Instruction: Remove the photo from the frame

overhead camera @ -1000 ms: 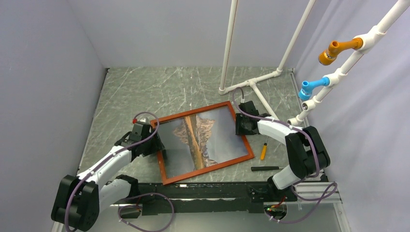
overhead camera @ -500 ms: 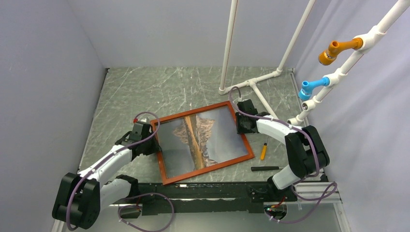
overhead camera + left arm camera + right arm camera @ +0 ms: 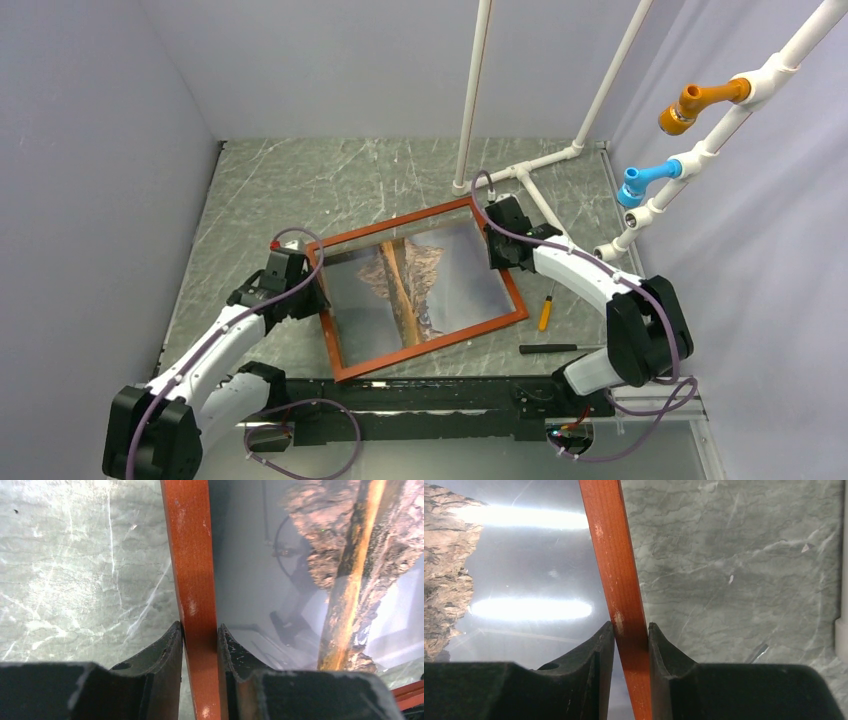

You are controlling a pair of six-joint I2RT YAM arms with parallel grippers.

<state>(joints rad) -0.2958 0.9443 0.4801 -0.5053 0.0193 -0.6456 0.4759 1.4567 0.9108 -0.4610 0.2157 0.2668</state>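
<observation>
The left gripper lifts next, carries the bar outward to the bare marble, left in the top view, lowers it and releases it.
The frame, thin reddish-brown wood, is held between both arms over the marble table. The photo of a brown mountain on grey-blue lies on the table beneath it, reflecting the light. My left gripper is shut on the frame's left rail; in the left wrist view the rail runs between the fingers of the gripper, with the photo to its right. My right gripper is shut on the right rail, pinched between the fingers of the gripper; the photo lies to its left.
An orange-handled screwdriver and a black tool lie right of the frame near the front edge. A white pipe stand rises at the back right, with an orange fitting and a blue fitting. Grey walls close in the left and back.
Both grippers have closed on the frame's side rails. The frame has risen, its far edge shifting up and away; both arms moved with it.
</observation>
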